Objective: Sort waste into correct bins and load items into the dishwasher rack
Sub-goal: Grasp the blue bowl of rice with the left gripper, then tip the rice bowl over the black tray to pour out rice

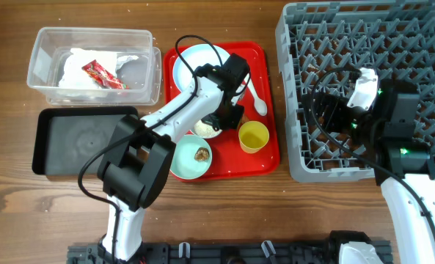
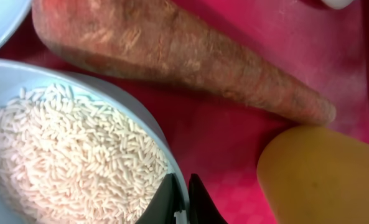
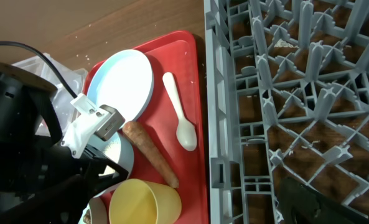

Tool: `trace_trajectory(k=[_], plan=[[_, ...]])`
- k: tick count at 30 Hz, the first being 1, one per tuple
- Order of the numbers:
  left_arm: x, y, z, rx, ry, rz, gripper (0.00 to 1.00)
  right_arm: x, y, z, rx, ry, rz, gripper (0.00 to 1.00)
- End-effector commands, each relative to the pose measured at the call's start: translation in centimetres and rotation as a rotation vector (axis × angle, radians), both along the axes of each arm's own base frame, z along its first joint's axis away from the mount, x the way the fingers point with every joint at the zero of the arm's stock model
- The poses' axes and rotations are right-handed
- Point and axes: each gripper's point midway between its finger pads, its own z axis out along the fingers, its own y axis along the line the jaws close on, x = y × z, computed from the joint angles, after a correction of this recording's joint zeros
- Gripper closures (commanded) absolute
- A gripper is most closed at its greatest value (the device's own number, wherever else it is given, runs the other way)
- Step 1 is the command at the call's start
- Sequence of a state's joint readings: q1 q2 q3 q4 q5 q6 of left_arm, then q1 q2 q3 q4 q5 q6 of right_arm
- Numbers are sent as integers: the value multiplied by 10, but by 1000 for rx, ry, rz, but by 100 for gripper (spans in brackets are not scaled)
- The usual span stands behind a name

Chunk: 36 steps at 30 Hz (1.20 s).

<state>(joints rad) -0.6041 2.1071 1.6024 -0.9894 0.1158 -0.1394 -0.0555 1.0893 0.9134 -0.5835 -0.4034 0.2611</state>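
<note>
Next, the left gripper lifts the bowl, tips it over the black tray (image 1: 83, 144), then lowers it onto the red serving tray (image 1: 268, 158) and lets go, because loose rice fills it.
My left gripper (image 2: 184, 190) is shut on the rim of a pale blue bowl (image 2: 144, 121) full of loose white rice (image 2: 66, 155); in the overhead view it (image 1: 218, 121) is over the red serving tray (image 1: 268, 158). The orange-brown carrot (image 2: 172, 56) lies just beyond the bowl, and the yellow cup (image 2: 321, 177) stands beside it. A second bowl (image 1: 184, 165) holds a brown lump (image 1: 202, 154). The plate (image 1: 191, 62) and the white spoon (image 1: 255, 99) lie on the tray. My right gripper (image 1: 333, 114) hovers open and empty over the grey rack (image 1: 298, 158).
The clear tub (image 1: 92, 33) at the back left holds a crumpled napkin (image 1: 74, 66) and a red wrapper (image 1: 103, 75). The black tray (image 1: 70, 139) lies in front of it. In the right wrist view the rack's wall (image 3: 212, 124) runs right beside the red tray.
</note>
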Motion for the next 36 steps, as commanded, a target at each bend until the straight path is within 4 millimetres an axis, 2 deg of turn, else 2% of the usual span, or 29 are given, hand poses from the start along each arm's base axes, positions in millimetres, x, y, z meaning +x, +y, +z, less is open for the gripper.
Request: trace_trajectory(k=[1, 6, 9, 14, 15, 16, 18, 20, 23, 27, 30, 33, 36], plan=[[4, -9, 23, -33, -9, -4, 96, 3, 2, 6, 6, -13, 9, 0], [24, -11, 82, -101, -111, 18, 96, 3, 2, 6, 4, -13, 6, 0], [32, 5, 106, -125, -154, 59, 96, 3, 0, 6, -2, -12, 1, 0], [42, 71, 163, -168, -211, 322, 96, 3, 0, 6, -2, -12, 1, 0], [41, 96, 184, -187, -237, 384, 96, 3, 0, 6, -3, -13, 1, 0], [38, 109, 194, -191, -251, 414, 96, 3, 0, 6, -3, -13, 1, 0], [26, 153, 219, -189, -279, 513, 96, 3, 0, 6, -2, -13, 1, 0], [11, 180, 229, -196, -259, 588, 96, 3, 0, 6, -2, -13, 1, 0], [-6, 212, 224, -183, -182, 640, 96, 4, 1, 6, -1, -13, 0, 0], [-18, 232, 203, -257, -89, 619, 96, 4, 1, 6, -2, -13, 1, 0], [-23, 242, 185, -380, -45, 601, 96, 4, 1, 6, -2, -13, 0, 0], [-21, 255, 169, -579, -87, 560, 96, 4, 1, 7, 0, -17, -1, 1], [-22, 276, 150, -714, -133, 616, 96, 5, 1, 7, 0, -19, -1, 0]])
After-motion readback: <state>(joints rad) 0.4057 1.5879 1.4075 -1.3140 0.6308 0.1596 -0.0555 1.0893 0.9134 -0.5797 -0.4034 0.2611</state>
